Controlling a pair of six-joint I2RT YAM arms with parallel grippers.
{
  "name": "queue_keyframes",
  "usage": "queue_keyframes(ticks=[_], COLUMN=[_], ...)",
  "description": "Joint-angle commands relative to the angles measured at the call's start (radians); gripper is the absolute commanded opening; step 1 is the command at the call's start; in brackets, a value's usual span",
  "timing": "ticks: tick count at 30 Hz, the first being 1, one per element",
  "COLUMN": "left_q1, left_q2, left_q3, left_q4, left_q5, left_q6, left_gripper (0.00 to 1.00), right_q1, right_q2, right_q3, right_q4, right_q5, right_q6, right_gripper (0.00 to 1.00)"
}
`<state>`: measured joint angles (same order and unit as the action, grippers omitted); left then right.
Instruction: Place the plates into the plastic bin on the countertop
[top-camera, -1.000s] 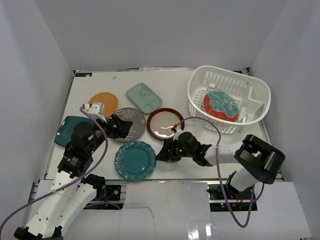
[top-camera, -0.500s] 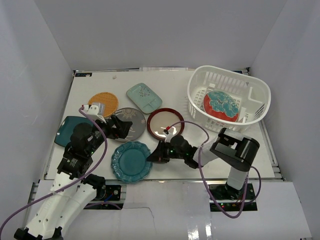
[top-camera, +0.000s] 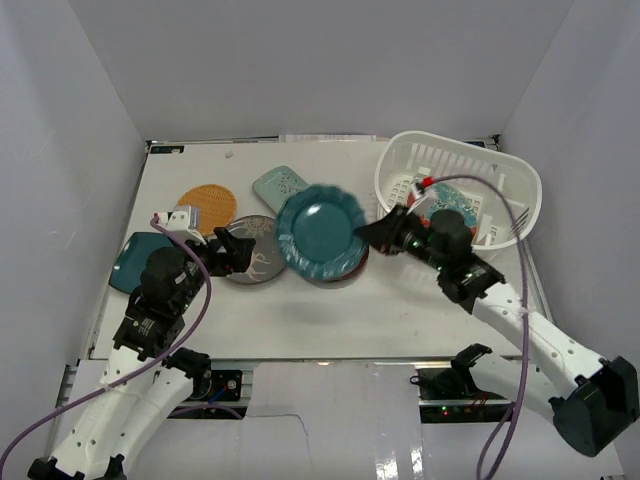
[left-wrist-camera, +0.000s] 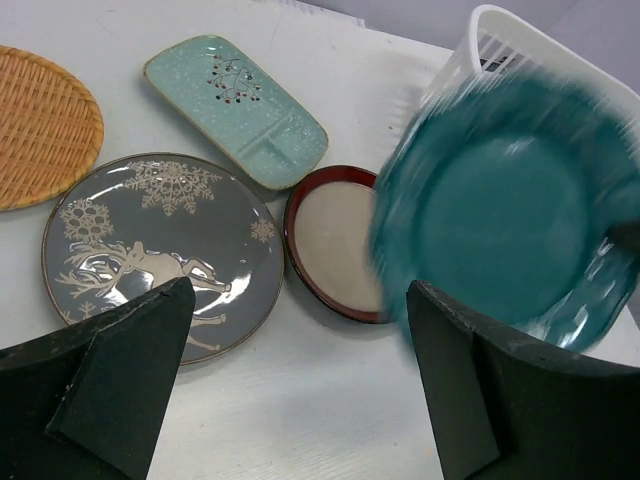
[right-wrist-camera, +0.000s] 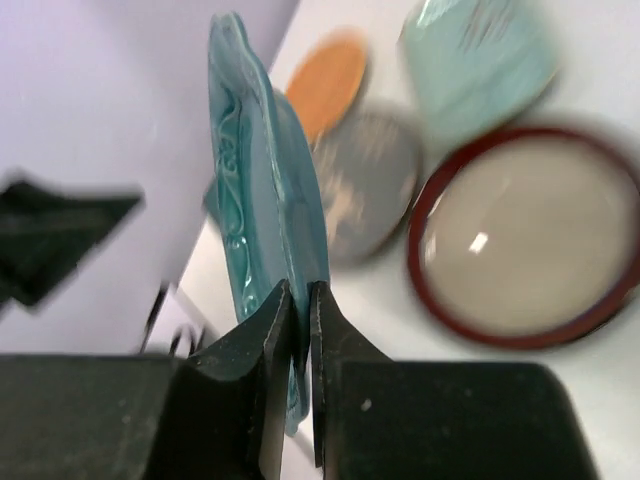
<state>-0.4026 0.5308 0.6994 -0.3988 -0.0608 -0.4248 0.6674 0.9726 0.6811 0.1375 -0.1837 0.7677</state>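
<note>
Next I should move my right gripper across and down over the floral plate (top-camera: 462, 212) and release the rim of the teal plate, as the bin (top-camera: 497, 170) lies to the gripper's right in the top view.
My right gripper (top-camera: 372, 236) (right-wrist-camera: 302, 295) is shut on the rim of the teal scalloped plate (top-camera: 320, 232) (right-wrist-camera: 262, 190), which is held roughly flat in the air, face up, left of the plastic bin (top-camera: 497, 170). That plate (left-wrist-camera: 500, 210) is blurred in the left wrist view. The red-and-teal floral plate (top-camera: 462, 212) lies in the bin. Beneath the lifted plate sits the red-rimmed cream plate (left-wrist-camera: 335, 245) (right-wrist-camera: 530, 240). My left gripper (top-camera: 236, 255) (left-wrist-camera: 300, 290) is open and holds nothing, beside the grey deer plate (top-camera: 258, 258) (left-wrist-camera: 150, 240).
On the countertop (top-camera: 330, 320) also lie an orange woven plate (top-camera: 208, 204) (left-wrist-camera: 40, 125), a mint rounded-rectangle plate (top-camera: 277, 183) (left-wrist-camera: 235, 105) and a dark teal squarish plate (top-camera: 128, 262) at the left edge. White walls enclose the table.
The right gripper shut on the teal scalloped plate near the front edge, then lifted it up and back toward the bin. The left arm barely moved.
</note>
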Motion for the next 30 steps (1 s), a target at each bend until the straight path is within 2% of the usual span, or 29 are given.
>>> queue_keyframes(ticks=[1,3,4,9,11,15,19,21,23,26,29,30], left_q1=[-0.001,-0.001,-0.001,-0.001,-0.001,0.001,-0.001,0.001,0.001,0.001,0.001,0.001], left_q2=[-0.003,0.003,0.008,0.040,0.057,0.078,0.071,0.058,0.069,0.165,0.270,0.291], left_q3=[-0.003,-0.009,-0.011,-0.024,-0.028,-0.050,-0.216,-0.286,-0.372,-0.399,-0.387,-0.387], left_q4=[-0.006,-0.006,-0.005,-0.005,-0.011,-0.023,0.041,0.103,0.158,0.187,0.208,0.219], left_q5=[-0.014,-0.010,0.002,0.036,0.023,-0.025,-0.056,-0.117,-0.158,-0.207,-0.232,-0.253], left_q6=[-0.019,-0.034,-0.040,-0.107,-0.126,-0.224,-0.380,-0.453,-0.486,-0.511,-0.532,-0.535], left_gripper=[0.98,0.98,0.98,0.98,0.98,0.98,0.98,0.98,0.97,0.96,0.96,0.96], right_q1=[-0.266,-0.388,-0.508,-0.796,-0.830,-0.864,-0.870,-0.874,-0.874,-0.873,-0.873,-0.873], right_q2=[-0.072,-0.049,-0.014,0.130,0.162,0.218,0.250,0.273,0.294,0.331,0.322,0.315], right_q3=[0.184,0.211,0.230,0.264,0.264,0.229,0.166,0.144,0.135,0.146,0.129,0.112], right_q4=[0.002,-0.009,-0.006,0.025,0.054,0.073,0.086,0.085,0.071,0.012,-0.032,-0.038], right_q5=[0.014,-0.017,-0.040,-0.120,-0.146,-0.103,-0.043,-0.019,-0.008,0.006,0.056,0.069], right_q6=[-0.094,-0.116,-0.110,-0.081,-0.067,-0.068,-0.083,-0.099,-0.125,-0.182,-0.224,-0.228], right_gripper=[0.08,0.08,0.08,0.08,0.08,0.08,0.08,0.08,0.12,0.24,0.46,0.60])
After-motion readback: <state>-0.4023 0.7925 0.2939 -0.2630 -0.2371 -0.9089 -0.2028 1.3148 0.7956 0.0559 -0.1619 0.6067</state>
